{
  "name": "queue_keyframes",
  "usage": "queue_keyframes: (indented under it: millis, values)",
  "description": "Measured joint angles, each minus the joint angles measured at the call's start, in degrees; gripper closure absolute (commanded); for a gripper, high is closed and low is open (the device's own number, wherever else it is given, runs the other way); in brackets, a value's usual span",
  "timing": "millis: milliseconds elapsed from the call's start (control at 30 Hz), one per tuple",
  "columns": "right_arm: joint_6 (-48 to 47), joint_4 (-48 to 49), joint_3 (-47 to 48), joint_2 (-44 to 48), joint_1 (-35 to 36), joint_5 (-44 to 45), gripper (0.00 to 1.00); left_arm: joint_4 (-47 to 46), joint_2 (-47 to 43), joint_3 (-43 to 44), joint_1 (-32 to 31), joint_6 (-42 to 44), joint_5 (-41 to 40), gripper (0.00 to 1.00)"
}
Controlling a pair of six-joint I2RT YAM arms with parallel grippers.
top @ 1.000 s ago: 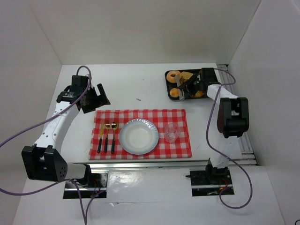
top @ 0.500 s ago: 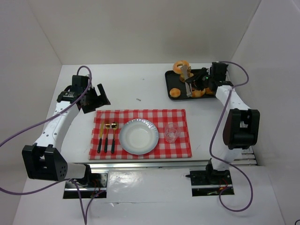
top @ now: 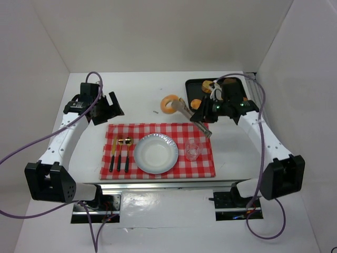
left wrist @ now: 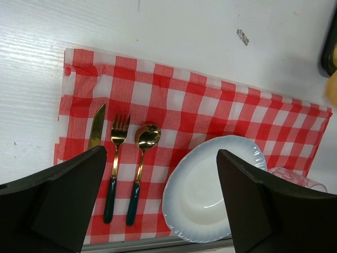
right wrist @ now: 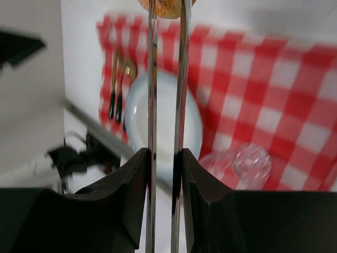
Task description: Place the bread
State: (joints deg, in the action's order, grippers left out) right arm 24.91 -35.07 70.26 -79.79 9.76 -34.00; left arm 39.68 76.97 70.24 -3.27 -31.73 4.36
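Note:
My right gripper next draws back and left in the top view, then down, and releases the bread there, as the white plate (top: pixel 155 153) (right wrist: pixel 163 118) is empty.
A ring-shaped bread (top: pixel 170 104) hangs in the tips of metal tongs (top: pixel 190 115), above the white table just beyond the far edge of the red checked cloth (top: pixel 158 132). My right gripper (top: pixel 206 117) is shut on the tongs. In the right wrist view the tong arms (right wrist: pixel 152 105) run up to the bread (right wrist: pixel 167 6) at the top edge, with the white plate (right wrist: pixel 163 118) below. The plate (top: pixel 155 153) is empty at the cloth's middle. My left gripper (top: pixel 108 109) is open and empty over the cloth's far left corner; the plate also shows in its view (left wrist: pixel 210 190).
A black tray (top: pixel 190 84) at the back right holds more bread pieces (top: pixel 196 104). A clear glass (top: pixel 192 149) stands on the cloth right of the plate. A knife, fork and spoon (left wrist: pixel 118 158) lie left of the plate.
My right arm has swung left and nearer from the tray, carrying the ring bread in the tongs out over the table. The left arm has barely moved.

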Motion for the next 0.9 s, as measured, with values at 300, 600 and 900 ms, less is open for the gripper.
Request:
queue_keyframes:
  millis: [300, 600, 900]
  values:
    - [-2.08, -11.93, -7.72, 10.32, 16.85, -0.9, 0.78, -0.26, -0.09, 0.15, -0.48, 0.0, 0.0, 0.01]
    - [-1.75, -15.58, -9.94, 11.26, 23.39, 0.87, 0.75, -0.26, -1.42, 0.15, -0.59, -0.02, 0.0, 0.01]
    - [-1.46, -15.76, -9.16, 6.34, 26.01, 4.09, 0.38, -0.24, -1.64, 0.13, -0.79, -0.04, 0.0, 0.01]
